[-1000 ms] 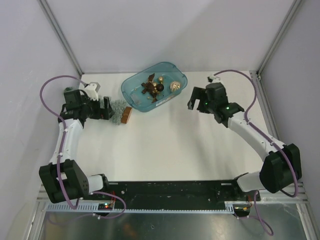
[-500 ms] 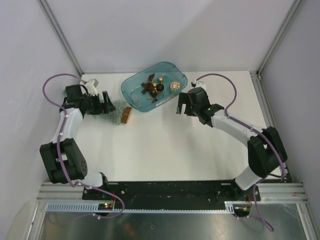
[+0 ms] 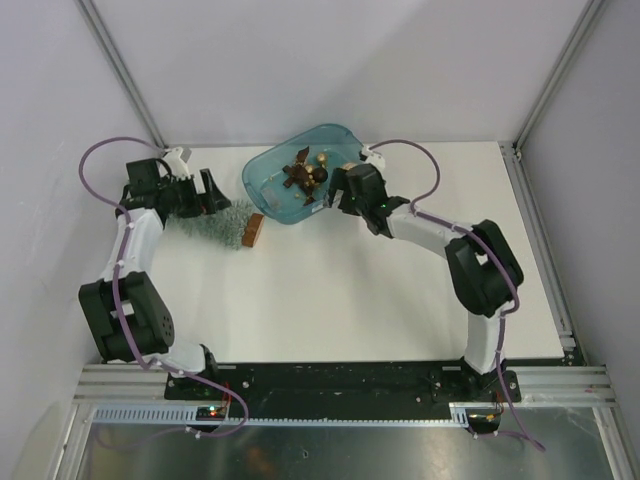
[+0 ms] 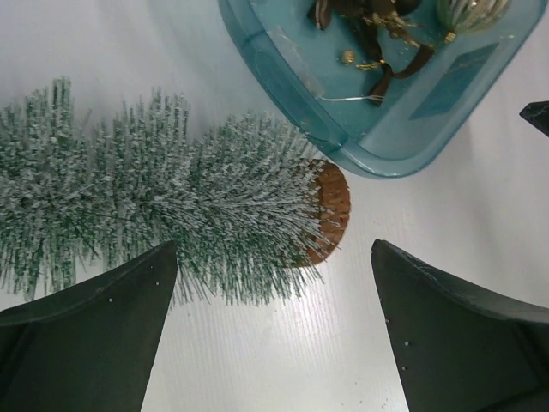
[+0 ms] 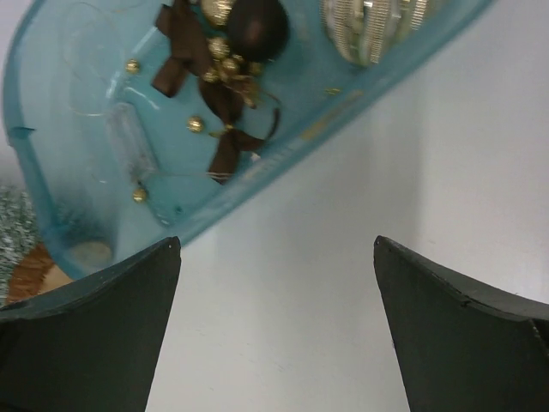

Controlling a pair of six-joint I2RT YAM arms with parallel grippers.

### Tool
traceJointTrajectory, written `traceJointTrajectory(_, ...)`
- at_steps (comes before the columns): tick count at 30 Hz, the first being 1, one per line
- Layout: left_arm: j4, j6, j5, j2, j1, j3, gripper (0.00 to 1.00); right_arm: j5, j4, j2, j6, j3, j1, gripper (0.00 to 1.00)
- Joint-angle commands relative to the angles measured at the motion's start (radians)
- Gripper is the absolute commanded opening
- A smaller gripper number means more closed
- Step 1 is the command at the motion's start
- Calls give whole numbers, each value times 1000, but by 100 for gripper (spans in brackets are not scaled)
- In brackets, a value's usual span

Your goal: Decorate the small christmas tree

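I need to move my left gripper down next, onto the branches near the middle of the small christmas tree, and close there, because its open fingers are still above the lying tree.
The small christmas tree lies on its side on the white table, left of the teal tub, with its round wooden base toward the tub. In the left wrist view the tree and its base lie just beyond the jaws. My left gripper is open and empty above the tree's tip half; it also shows in the left wrist view. My right gripper is open and empty at the tub's near right rim. In the right wrist view it hovers by the tub's rim.
The tub holds a brown ribbon ornament, a dark bauble, a gold striped bauble and small gold beads. White walls stand close at the left and back.
My right gripper has swung left from the table's right side to the tub's rim. My left gripper has shifted slightly back and left along the tree. Both stay open.
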Motion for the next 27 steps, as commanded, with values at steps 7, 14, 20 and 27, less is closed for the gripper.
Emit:
traceJointTrajectory(7, 20, -96, -205, -25, 47, -28, 100, 17, 8, 164, 13, 254, 72, 97)
traceJointTrajectory(14, 23, -126, -324, 6, 57, -48, 96, 14, 32, 117, -9, 181, 100, 96)
traceJointTrajectory(20, 42, -177, -328, 139, 56, 18, 88, 4, 58, 58, -20, 102, 111, 95)
traceJointTrajectory(27, 92, -161, -316, 207, 35, 71, 44, 0, 73, -5, -28, 40, 118, 94)
